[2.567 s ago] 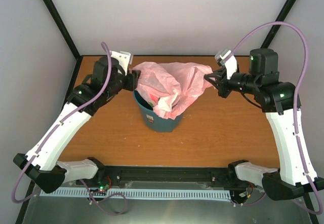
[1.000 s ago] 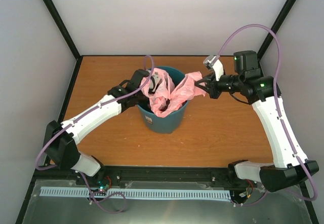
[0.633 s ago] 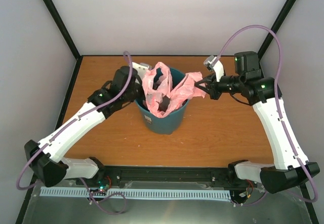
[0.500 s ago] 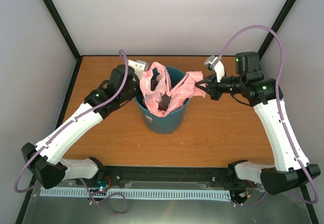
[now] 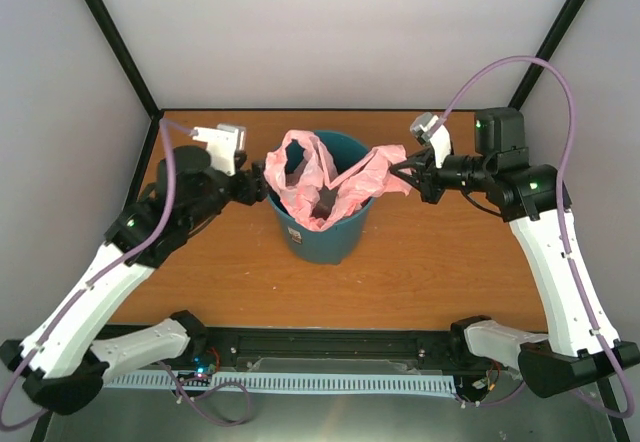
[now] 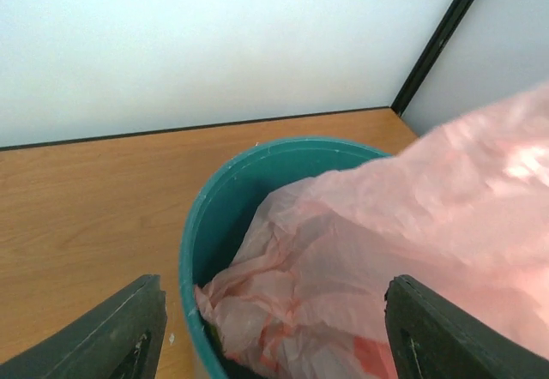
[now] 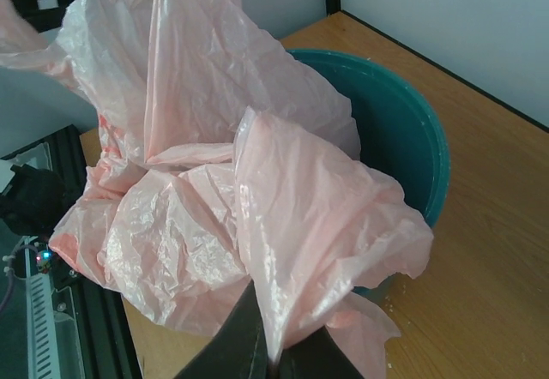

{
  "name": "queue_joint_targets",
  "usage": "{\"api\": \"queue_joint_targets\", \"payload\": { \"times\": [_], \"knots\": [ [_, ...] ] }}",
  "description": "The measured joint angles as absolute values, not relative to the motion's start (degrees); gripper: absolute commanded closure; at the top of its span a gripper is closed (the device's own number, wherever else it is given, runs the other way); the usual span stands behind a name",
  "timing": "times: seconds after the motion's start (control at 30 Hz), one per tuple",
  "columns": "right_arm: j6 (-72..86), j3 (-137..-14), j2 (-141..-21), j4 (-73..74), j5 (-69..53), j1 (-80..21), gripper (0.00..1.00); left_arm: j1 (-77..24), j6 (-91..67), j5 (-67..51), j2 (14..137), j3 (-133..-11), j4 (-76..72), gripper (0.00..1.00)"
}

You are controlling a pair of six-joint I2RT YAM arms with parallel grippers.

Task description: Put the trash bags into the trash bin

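My left gripper should pull back and then move in toward the bin (image 5: 330,244), onto the bag's standing edge, because my right gripper holds only the opposite edge.
The teal trash bin (image 5: 330,244) stands at the middle of the table. The pink trash bag (image 5: 305,174) lies crumpled in its mouth, with its left part standing above the rim and its right edge stretched out over the rim. My right gripper (image 5: 405,175) is shut on that right edge; in the right wrist view the gripper (image 7: 276,357) pinches the bag (image 7: 214,139) in front of the bin (image 7: 403,139). My left gripper (image 5: 260,184) is open just left of the bin. In the left wrist view its fingers (image 6: 129,336) stand wide apart before the bin (image 6: 193,242) and the bag (image 6: 412,225).
The wooden table (image 5: 450,262) is enclosed by grey walls and black frame posts (image 5: 110,37) at the back corners. A black rail (image 5: 330,342) with the arm bases runs along the near edge.
My left arm has pulled back out of the bin to the left and now has the bag out of its grip. The right gripper has kept its hold on the bag's right edge.
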State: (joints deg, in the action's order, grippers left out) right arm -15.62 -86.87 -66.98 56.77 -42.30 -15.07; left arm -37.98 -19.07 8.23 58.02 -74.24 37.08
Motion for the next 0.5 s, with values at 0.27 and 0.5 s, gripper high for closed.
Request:
{"api": "queue_joint_targets", "payload": {
  "times": [0.27,0.5],
  "knots": [
    [-15.6,-86.9,-65.9,56.8,-41.5,-15.1,0.97,-38.0,-18.5,1.4,47.6,-68.7,42.1,0.28],
    [-15.6,-86.9,-65.9,56.8,-40.9,-15.1,0.97,-38.0,-17.8,-1.9,45.4,-65.8,46.9,0.31]
  ]
}}
